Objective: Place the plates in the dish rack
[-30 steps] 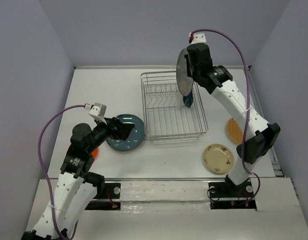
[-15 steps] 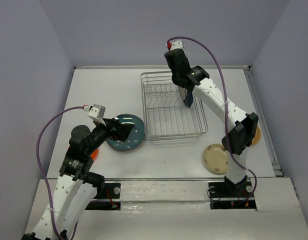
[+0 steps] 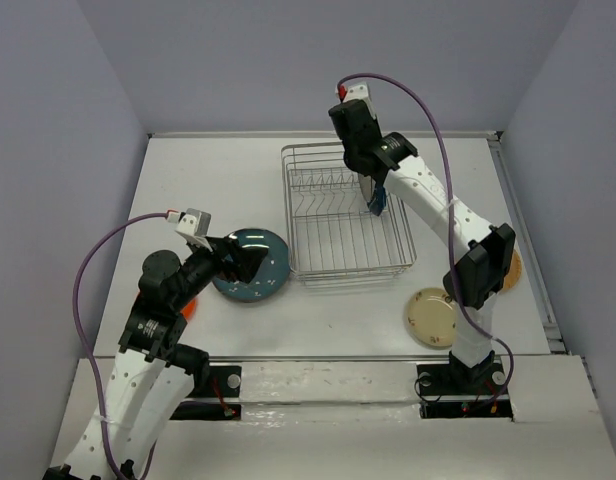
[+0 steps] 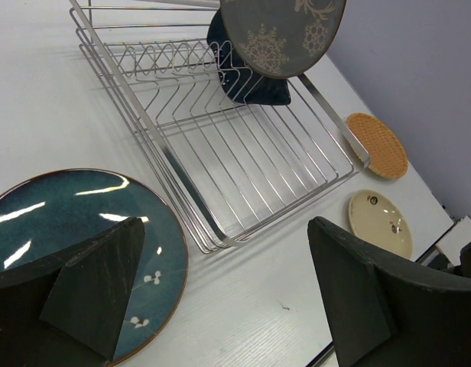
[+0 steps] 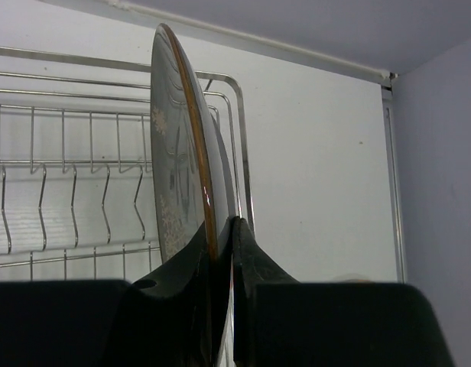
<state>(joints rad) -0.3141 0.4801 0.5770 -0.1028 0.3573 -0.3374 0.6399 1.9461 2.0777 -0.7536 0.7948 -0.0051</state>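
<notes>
The grey plate, already on edge, comes down next between the rack's wires [image 3: 356, 187] [image 5: 141, 202] beside the dark-blue plate. My right gripper then releases the grey plate's rim, since the wires lie below it.
My right gripper [image 3: 364, 172] is shut on the rim of the grey plate with white motifs [image 5: 182, 168] and holds it upright on edge over the back right of the wire dish rack [image 3: 333, 262]. The grey plate [image 4: 285, 34] hangs just left of and above the dark-blue plate [image 4: 247, 80], which leans in the rack's prongs. My left gripper [image 4: 228, 267] is open and empty, high over the teal plate [image 4: 67, 222] lying left of the rack. The small orange plate [image 3: 190, 307] peeks out under my left arm.
The tan plate [image 4: 377, 145] and the cream plate [image 4: 381, 223] lie flat on the white table, right of the rack. The tan plate is partly hidden behind my right arm in the top view. Grey walls close in the back and sides.
My right arm has swung left and down, bringing the grey plate from above the rack's back right corner to above the prongs beside the dark-blue plate. My left arm has not moved.
</notes>
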